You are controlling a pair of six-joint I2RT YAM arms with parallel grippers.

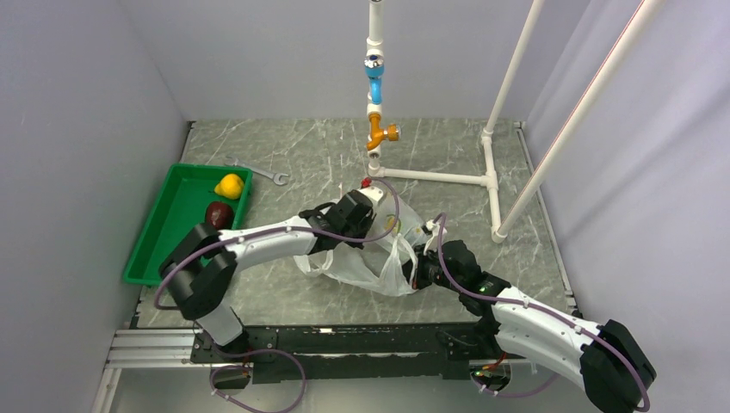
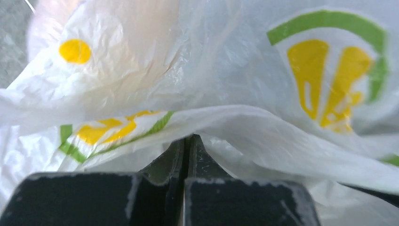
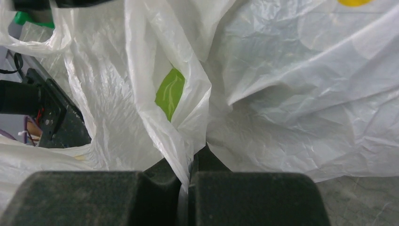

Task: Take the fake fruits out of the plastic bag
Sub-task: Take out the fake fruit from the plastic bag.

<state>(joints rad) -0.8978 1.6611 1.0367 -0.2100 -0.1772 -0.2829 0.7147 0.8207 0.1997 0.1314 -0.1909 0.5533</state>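
Observation:
The tray's far corner by the wall (image 1: 191, 187) is empty, so my left gripper moves up and left in the top view over it next to release.
The plastic bag (image 1: 372, 271) is a crumpled white heap at the table's middle, between my two grippers. My left gripper (image 1: 370, 225) is at its far left top; in the left wrist view the jaws (image 2: 188, 137) are closed, their tips under a fold of the bag (image 2: 226, 70). My right gripper (image 1: 420, 267) is at the bag's right side, shut on a strip of bag film (image 3: 188, 141). The yellow pear (image 1: 229, 185) and the dark red apple (image 1: 219, 214) lie in the green tray (image 1: 163, 232). The green melon is not visible.
The green tray sits at the left edge of the table. A white pipe stand with blue and orange fittings (image 1: 375, 129) rises just behind the bag, its base bars (image 1: 492, 185) running right. A small wrench (image 1: 274, 176) lies by the tray.

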